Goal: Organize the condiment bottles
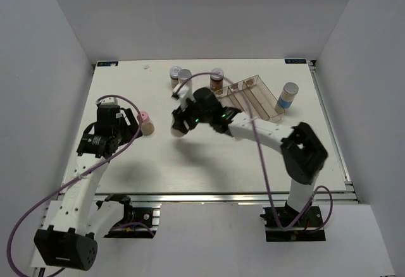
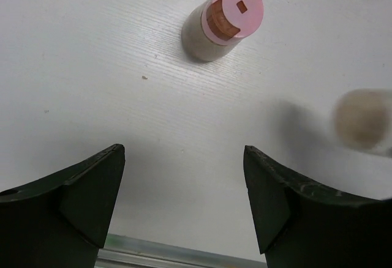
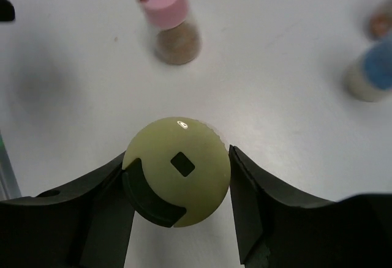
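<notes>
The tray section nearest the white-and-blue bottle is empty, so the right gripper should go outward and to the right in the top view, then down into that section.
My right gripper (image 1: 180, 125) (image 3: 176, 165) is shut on the yellow-green cap of the cream-bodied bottle (image 3: 177, 170) (image 1: 179, 129) at mid table. This bottle shows blurred in the left wrist view (image 2: 361, 121). The pink-capped bottle (image 1: 145, 122) (image 2: 223, 20) (image 3: 168, 17) stands upright on the table just left of it. My left gripper (image 1: 133, 124) (image 2: 184, 153) is open and empty, a short way short of the pink-capped bottle. At the back stand a brown jar (image 1: 175, 73), a silver-capped bottle (image 1: 185, 76) and a second brown jar (image 1: 217, 76).
A clear three-compartment tray (image 1: 253, 97) lies at the back right, behind my right arm. A white-and-blue bottle (image 1: 288, 95) stands just right of the tray. The table's near edge (image 2: 184, 254) is well in front of my left fingers.
</notes>
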You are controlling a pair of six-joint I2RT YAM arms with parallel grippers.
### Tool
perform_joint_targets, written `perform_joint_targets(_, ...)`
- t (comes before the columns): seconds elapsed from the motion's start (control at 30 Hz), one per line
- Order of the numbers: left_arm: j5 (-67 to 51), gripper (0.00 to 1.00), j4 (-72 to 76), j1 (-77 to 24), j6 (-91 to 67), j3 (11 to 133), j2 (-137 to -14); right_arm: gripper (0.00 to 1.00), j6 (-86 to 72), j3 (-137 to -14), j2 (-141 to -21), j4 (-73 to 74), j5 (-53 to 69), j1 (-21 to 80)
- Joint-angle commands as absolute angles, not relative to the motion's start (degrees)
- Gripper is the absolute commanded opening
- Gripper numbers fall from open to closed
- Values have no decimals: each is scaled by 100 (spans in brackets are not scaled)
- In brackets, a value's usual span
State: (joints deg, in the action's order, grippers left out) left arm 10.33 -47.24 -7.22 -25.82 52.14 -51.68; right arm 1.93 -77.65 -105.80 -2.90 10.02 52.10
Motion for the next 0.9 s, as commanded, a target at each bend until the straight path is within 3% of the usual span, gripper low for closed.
perform_joint_targets(0.0,826,88,-4053,-712,-2382,5142,-5387,0,377,-7787,-9616,25,1827,4282)
perform_joint_targets(0.13,782,88,-3622,-712,-2277,5115,-5799,0,729,-7779,-9037,580,2031,3587)
perform_joint_targets(0.37,932,90,-3217,-712,-1978,5150,-6450,0,510,-7646,-8964,546,1179,1988)
perform_joint_targets(0.53,897,90,-3050,-712,-1899,5256,-6715,0,755,-8181,-9657,510,958,1241)
perform_joint_targets(0.87,888,94,-3094,-712,-2065,5256,-6636,0,1046,-9358,-11099,193,809,844)
